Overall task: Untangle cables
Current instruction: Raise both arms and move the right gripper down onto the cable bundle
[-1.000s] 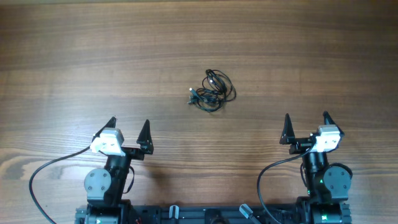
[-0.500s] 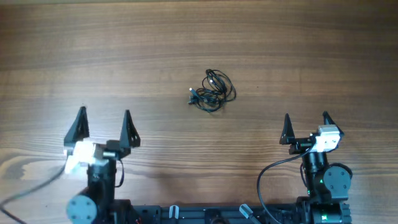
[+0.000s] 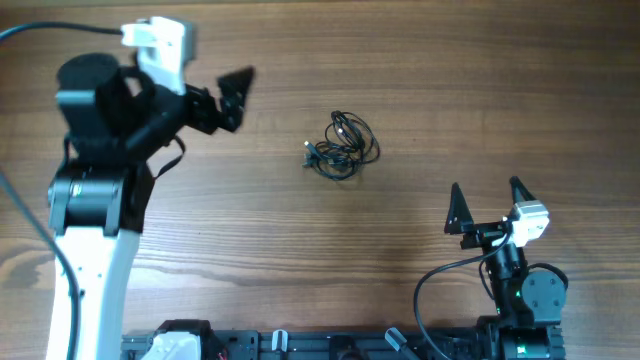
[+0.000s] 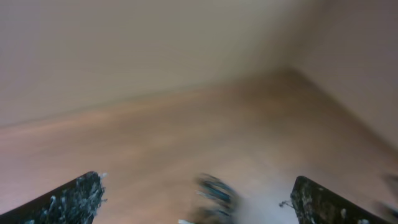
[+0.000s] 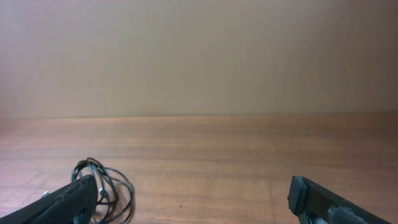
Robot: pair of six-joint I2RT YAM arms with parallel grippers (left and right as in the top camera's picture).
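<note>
My right gripper goes outward and to the left in the overhead view next, then tilts down and lowers onto the bundle's middle (image 3: pixel 346 154) (image 5: pixel 107 199), because the black wires cross there.
The cables (image 3: pixel 342 146) are a small tangled bundle of thin black wires with a silver-tipped plug at its left, lying on the wooden table just right of centre. My left gripper (image 3: pixel 228 98) is raised at the upper left, pointing right toward the bundle, well apart from it. Its wrist view is blurred, with open fingers (image 4: pixel 198 208) and a dark smear that may be the cables (image 4: pixel 214 193). My right gripper (image 3: pixel 487 205) is open and empty at the lower right. Its wrist view (image 5: pixel 193 199) shows the cables (image 5: pixel 107 185) behind its left finger.
The wooden table (image 3: pixel 480 80) fills the overhead view. The left arm's body (image 3: pixel 95 170) stands tall over the left side. A thick black robot cable (image 3: pixel 430 300) loops by the right arm's base.
My left arm has risen from its rest at the lower left and swung up and toward the far left of the table. The right arm and the cables have barely moved.
</note>
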